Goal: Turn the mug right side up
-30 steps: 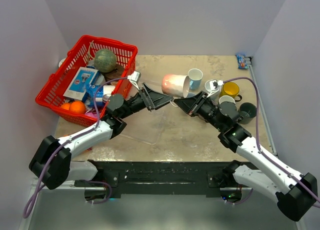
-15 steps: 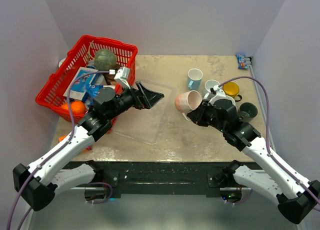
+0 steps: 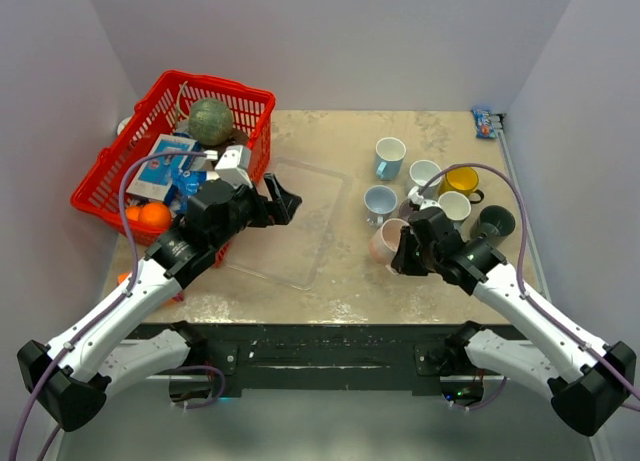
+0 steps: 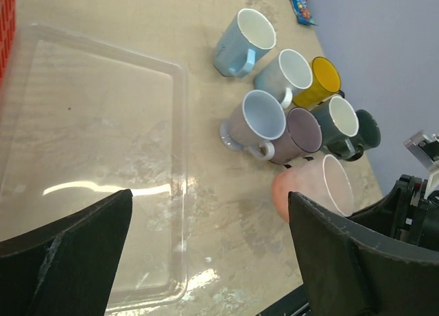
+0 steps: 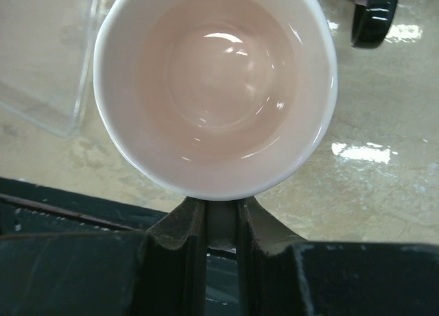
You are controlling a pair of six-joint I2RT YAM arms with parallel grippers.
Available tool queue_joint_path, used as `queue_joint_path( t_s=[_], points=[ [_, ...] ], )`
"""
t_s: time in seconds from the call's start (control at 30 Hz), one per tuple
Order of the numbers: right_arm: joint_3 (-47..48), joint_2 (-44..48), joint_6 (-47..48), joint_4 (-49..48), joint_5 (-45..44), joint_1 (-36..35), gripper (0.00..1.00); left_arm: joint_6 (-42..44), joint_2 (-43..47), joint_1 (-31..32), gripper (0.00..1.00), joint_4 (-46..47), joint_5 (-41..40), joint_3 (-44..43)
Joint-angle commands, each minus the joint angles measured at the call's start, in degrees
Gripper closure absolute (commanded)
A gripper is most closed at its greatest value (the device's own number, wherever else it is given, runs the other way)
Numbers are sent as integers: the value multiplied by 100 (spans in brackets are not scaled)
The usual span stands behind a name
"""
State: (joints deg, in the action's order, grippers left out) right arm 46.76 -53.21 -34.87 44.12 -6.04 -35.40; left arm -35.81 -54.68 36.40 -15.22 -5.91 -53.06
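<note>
I will next lower my right gripper to the bare tabletop below, beside the mugs, tilt the pink mug level since it still leans, and let go of the handle.
The pink mug (image 3: 384,243) with a white inside is held by its handle in my right gripper (image 3: 401,253), just near of the mug cluster and low over the table. It is tilted, its mouth facing up and back toward the right arm. In the right wrist view its open mouth (image 5: 216,90) fills the frame and the gripper (image 5: 221,223) is shut on the handle. It also shows in the left wrist view (image 4: 312,189). My left gripper (image 3: 281,197) is open and empty above the clear tray (image 3: 300,271); in its own view (image 4: 212,261) the jaws stand wide apart.
Several upright mugs stand at the right: light blue (image 3: 389,157), white (image 3: 424,173), yellow (image 3: 461,180), grey-blue (image 3: 379,201), dark green (image 3: 495,221). A red basket (image 3: 100,196) full of items sits at the back left. A small blue packet (image 3: 484,122) lies at the far right corner.
My right gripper has brought the pink mug down and nearer, turning its mouth upward. My left gripper has drawn back left over the clear tray, away from the mug.
</note>
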Motion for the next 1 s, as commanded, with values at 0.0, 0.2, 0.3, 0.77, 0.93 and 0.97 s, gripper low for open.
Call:
queue_joint_path(
  t_s=[0.0,0.2,0.3,0.77,0.93,0.97],
  points=[
    [-132,-23,-150,-535,-696,-178,100,277,27,-46,1,-95,-305,-258],
    [-255,-541,-703,-668,-1442,-968,100,268,-26,-72,1,-112,-288,-249],
    [-352,-673,-880,-764,-1689,-1189,100,250,-43,-81,1,-121,-279,-240],
    [-1037,-735,-1030,-1538,-1927,-1224,82,250,27,-98,1,-218,-253,-240],
    [-1073,-454,-1092,-1389,-1927,-1224,37,355,80,-98,1,-367,-209,-345],
    [-1047,-349,-1101,-1310,-1875,-1224,33,382,62,-107,1,-428,-200,-389]
  ],
)
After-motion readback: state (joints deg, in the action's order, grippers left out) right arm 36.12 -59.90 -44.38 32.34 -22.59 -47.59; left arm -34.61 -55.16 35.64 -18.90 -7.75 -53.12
